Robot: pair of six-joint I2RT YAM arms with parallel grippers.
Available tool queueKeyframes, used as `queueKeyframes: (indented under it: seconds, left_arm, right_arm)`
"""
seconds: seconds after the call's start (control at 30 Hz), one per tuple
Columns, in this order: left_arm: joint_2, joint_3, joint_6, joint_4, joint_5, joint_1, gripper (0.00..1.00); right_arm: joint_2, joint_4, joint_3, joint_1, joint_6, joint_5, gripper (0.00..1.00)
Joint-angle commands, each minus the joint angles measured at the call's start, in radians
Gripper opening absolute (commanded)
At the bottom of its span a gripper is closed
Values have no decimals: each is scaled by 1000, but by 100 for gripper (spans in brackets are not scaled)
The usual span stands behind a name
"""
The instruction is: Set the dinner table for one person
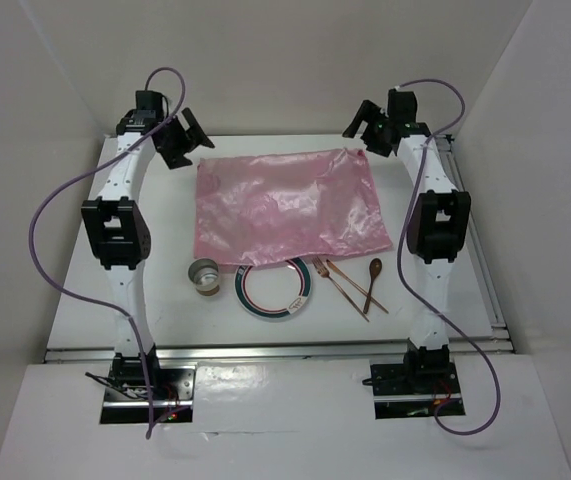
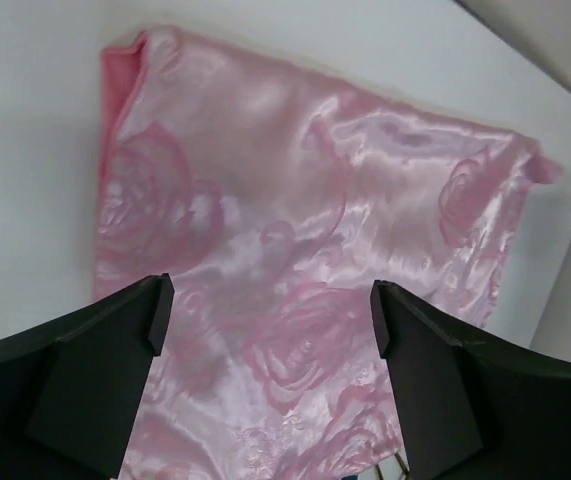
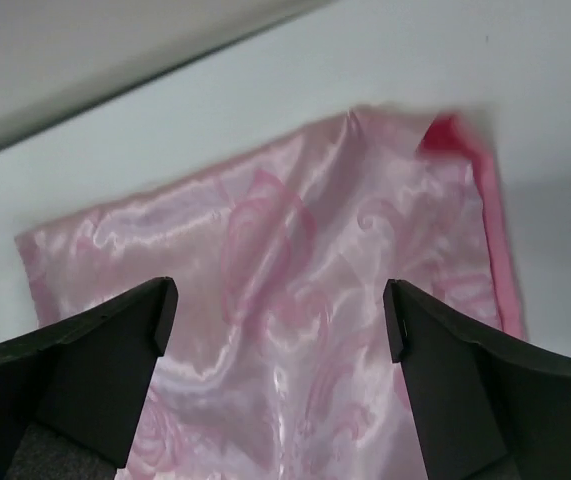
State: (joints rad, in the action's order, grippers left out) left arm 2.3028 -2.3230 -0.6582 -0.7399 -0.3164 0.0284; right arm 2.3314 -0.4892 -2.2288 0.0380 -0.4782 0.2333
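My right gripper goes back and down onto the cloth [image 1: 356, 204] beside the cloth's darker side edge to close next, since the open fingers hover above the cloth's far corner.
The white dinner table [image 1: 165, 320] bears a shiny pink cloth placemat [image 1: 285, 205] spread near its middle, also in the left wrist view [image 2: 305, 250] and the right wrist view [image 3: 295, 280]. In front of it lie a plate with a green and red rim [image 1: 275, 290], partly under the cloth's near edge, a small metal cup [image 1: 204, 275], a fork [image 1: 335, 285] and a spoon [image 1: 373, 280]. My left gripper [image 1: 187, 140] is open and empty above the cloth's far left corner. My right gripper [image 1: 363, 126] is open and empty above the far right corner.
White walls enclose the table on the left, back and right. Silver rails [image 1: 485, 290] edge the table. Purple cables loop beside both arms. The cloth's far right corner [image 3: 455, 135] is folded over, showing a darker pink underside.
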Motion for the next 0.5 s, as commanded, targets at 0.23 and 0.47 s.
queueKeyframes:
  seconds: [0.23,0.47]
  left_arm:
    - [-149,169,107,-25,28,-25,11]
    - [-125,361,118,-39,28,-82,0]
  right_arm:
    - [-251,89,427,13,6,23,55]
    - [-305,110,649,22,-14,-18,4]
